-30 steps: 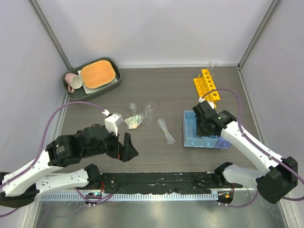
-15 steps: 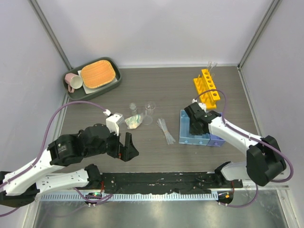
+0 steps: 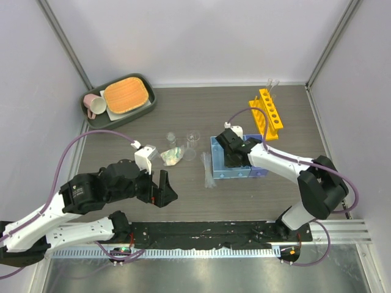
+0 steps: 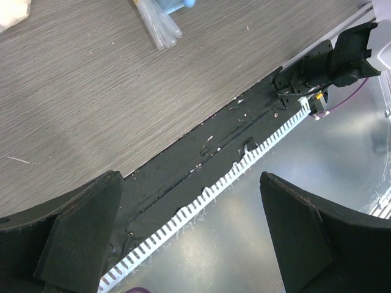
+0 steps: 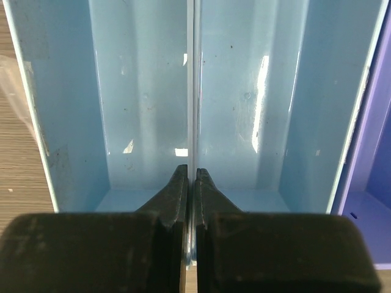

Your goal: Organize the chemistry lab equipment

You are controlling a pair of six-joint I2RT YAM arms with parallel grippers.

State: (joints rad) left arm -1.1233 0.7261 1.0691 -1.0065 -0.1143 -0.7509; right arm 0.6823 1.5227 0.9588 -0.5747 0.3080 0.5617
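Observation:
Next, my right gripper slides left in the top view toward the clear pipette bundle (image 3: 207, 166) (image 5: 14, 91) and releases there, since the tray's pinched side brings the tray along.
The blue two-compartment tray (image 3: 217, 166), with a purple bin beside it, lies at the table's centre-right. My right gripper (image 3: 233, 152) is shut on the thin wall (image 5: 191, 91) between two of its compartments; in the right wrist view the gripper (image 5: 191, 175) pinches that wall and both compartments (image 5: 140, 97) are bare. The clear pipette bundle (image 3: 207, 166) lies against the tray's left edge, seen also in the left wrist view as pipettes (image 4: 157, 25). Behind the tray stands the yellow-orange test tube rack (image 3: 267, 113), with thin clear tubes (image 3: 270, 82) at its far end. Two small clear beakers (image 3: 193, 137) (image 3: 171, 138) stand mid-table. My left gripper (image 3: 160, 189) (image 4: 189, 226) hangs open near the front edge, holding nothing.
A grey tray (image 3: 146, 101) with an orange pad (image 3: 126, 93) and a pink mug (image 3: 93, 105) sits at the back left. A crumpled clear wrapper (image 3: 172, 155) lies beside the beakers. The black base rail (image 3: 201, 235) runs along the near edge.
My right gripper has dragged the blue tray to the left, away from the rack, until it reached the pipette bundle. The left arm has stayed still.

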